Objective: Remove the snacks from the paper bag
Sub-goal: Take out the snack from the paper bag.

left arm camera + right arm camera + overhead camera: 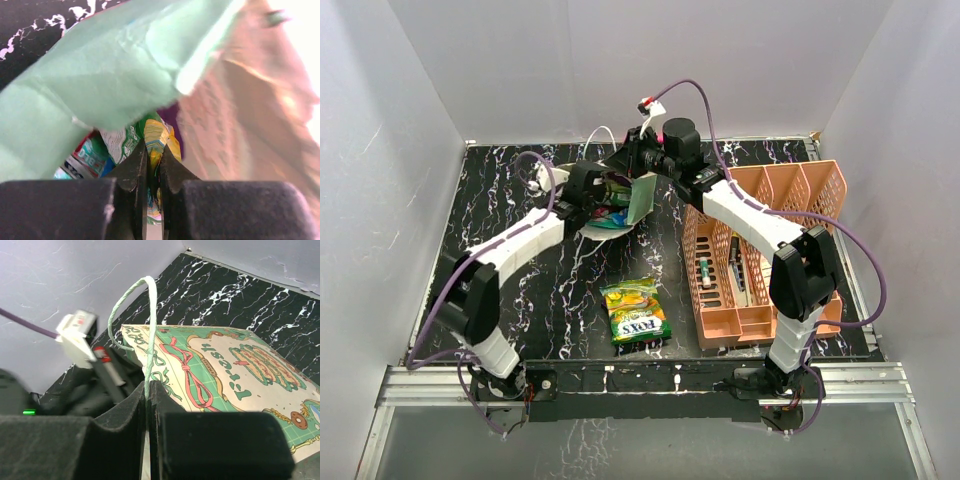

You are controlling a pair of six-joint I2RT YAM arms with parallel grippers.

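Note:
I will pull my left gripper from the bag's opening, back and down onto the Fox's packet below, nearer my base, to release.
The paper bag point(638, 200) stands upright at the back of the table, its green-lined mouth facing up. My left gripper point(152, 157) is inside the mouth, shut on the edge of a yellow-green snack packet point(159, 136). A red and teal packet point(85, 157) lies beside it in the bag. My right gripper point(148, 386) is shut on the bag's cord handle point(150, 330), above the bag's printed side point(235, 375). One yellow-green Fox's packet point(635, 311) lies on the table in front.
A peach slotted organiser point(760, 255) with small items stands at the right, under my right arm. White walls close in the black marbled table point(550, 300) on three sides.

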